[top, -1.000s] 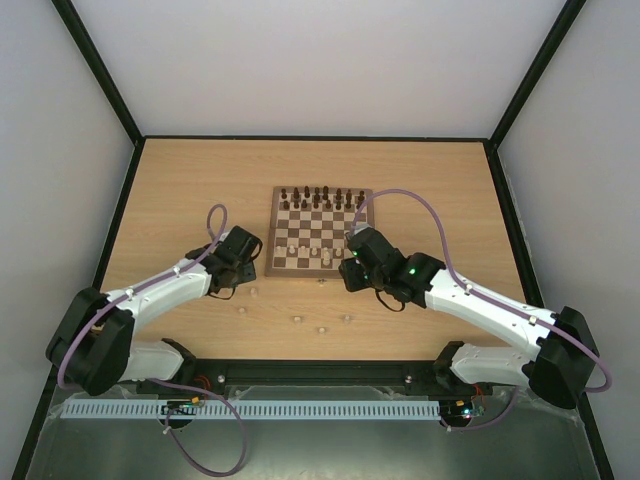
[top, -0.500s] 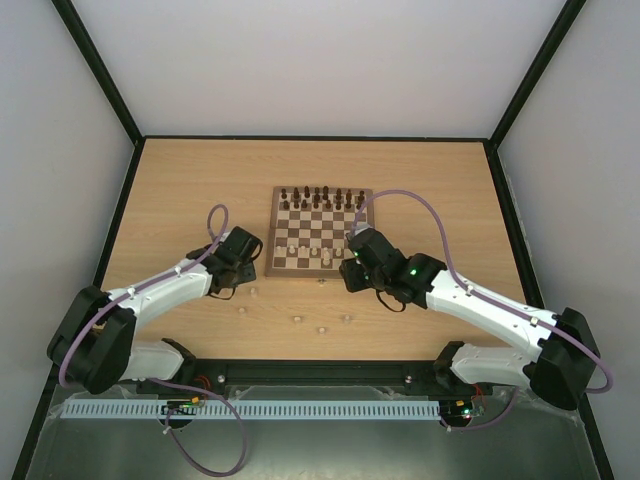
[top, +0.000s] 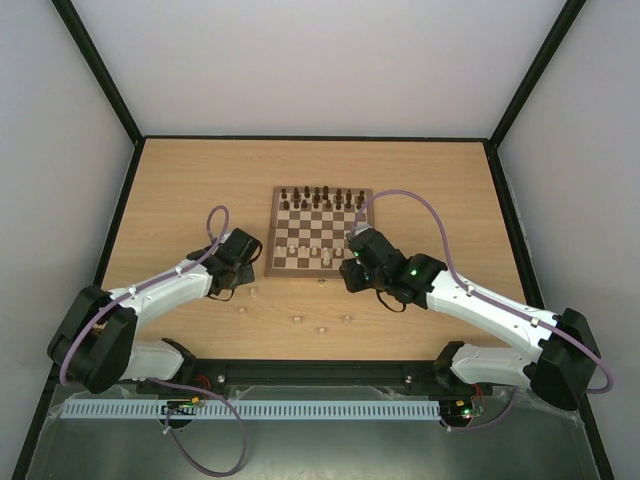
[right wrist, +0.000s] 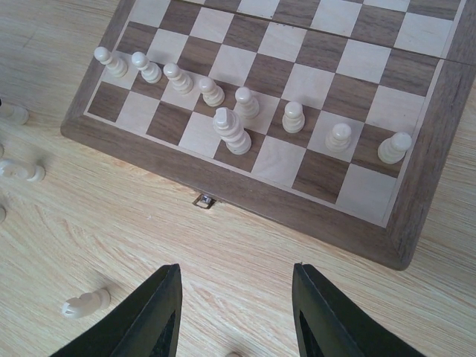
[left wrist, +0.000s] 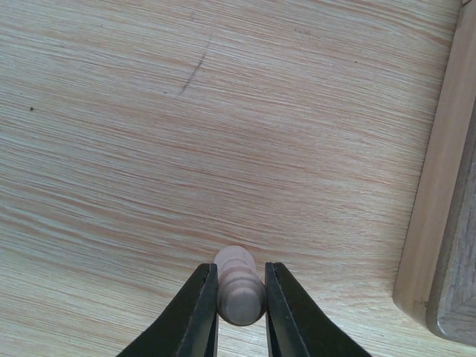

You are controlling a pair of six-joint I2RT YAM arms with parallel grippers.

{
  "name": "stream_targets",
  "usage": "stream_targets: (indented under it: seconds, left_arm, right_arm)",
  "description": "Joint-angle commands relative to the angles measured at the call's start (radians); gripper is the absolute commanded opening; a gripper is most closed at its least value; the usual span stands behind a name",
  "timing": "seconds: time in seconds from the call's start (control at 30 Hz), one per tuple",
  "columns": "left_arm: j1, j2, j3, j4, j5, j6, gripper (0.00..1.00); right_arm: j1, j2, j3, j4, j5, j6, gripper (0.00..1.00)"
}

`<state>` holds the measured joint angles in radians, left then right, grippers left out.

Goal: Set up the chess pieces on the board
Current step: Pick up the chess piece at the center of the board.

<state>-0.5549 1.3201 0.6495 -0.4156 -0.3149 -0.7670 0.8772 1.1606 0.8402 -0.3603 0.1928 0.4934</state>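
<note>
The empty light square short of the taller piece is to the right of my left gripper in the top view, so I need to swing my left gripper across next and release there.
The board (top: 318, 231) lies mid-table; dark pieces fill its far rows and several cream chess pieces (right wrist: 245, 104) stand in a row near its front, with one taller piece (right wrist: 232, 132) just before them. My left gripper (left wrist: 239, 294) is shut on a cream chess piece (left wrist: 238, 286), held over bare table left of the board's edge (left wrist: 439, 186). My right gripper (right wrist: 236, 312) is open and empty above the table just in front of the board (right wrist: 245, 195). Loose cream pieces lie on the table (right wrist: 85, 303) (top: 297, 320).
A small metal latch (right wrist: 204, 200) sits on the board's front edge. More cream pieces (right wrist: 22, 172) lie at the left in the right wrist view. Black frame rails border the table (top: 180, 200).
Both arms have barely moved; the right gripper has stayed in place.
</note>
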Motion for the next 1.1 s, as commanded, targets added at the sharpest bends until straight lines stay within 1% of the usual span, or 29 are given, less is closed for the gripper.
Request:
stream_targets:
  seconds: [0.0, 0.23, 0.43, 0.6, 0.73, 0.87, 1.07]
  left_arm:
    - [0.007, 0.001, -0.005, -0.025, -0.017, 0.003, 0.15]
    - [0.007, -0.034, 0.011, -0.049, 0.0, 0.013, 0.1]
    - [-0.007, -0.084, 0.057, -0.099, 0.01, 0.021, 0.09]
    - [-0.069, -0.095, 0.124, -0.129, 0.019, 0.013, 0.09]
    - [-0.161, -0.047, 0.202, -0.116, 0.026, -0.004, 0.09]
    - [-0.26, 0.043, 0.299, -0.09, 0.024, -0.012, 0.11]
    - [-0.353, 0.192, 0.414, -0.055, 0.025, -0.014, 0.11]
  right_arm:
    - [-0.003, -0.021, -0.014, -0.01, -0.002, -0.013, 0.42]
    - [-0.003, -0.019, -0.016, -0.009, 0.0, -0.01, 0.42]
    - [-0.004, -0.021, -0.013, -0.013, 0.008, -0.009, 0.42]
    - [-0.004, -0.026, -0.008, -0.017, 0.023, -0.006, 0.42]
    - [-0.004, -0.032, -0.003, -0.028, 0.044, -0.001, 0.42]
    - [-0.003, -0.039, 0.0, -0.037, 0.067, 0.004, 0.42]
    - [-0.006, -0.045, 0.005, -0.047, 0.088, 0.01, 0.43]
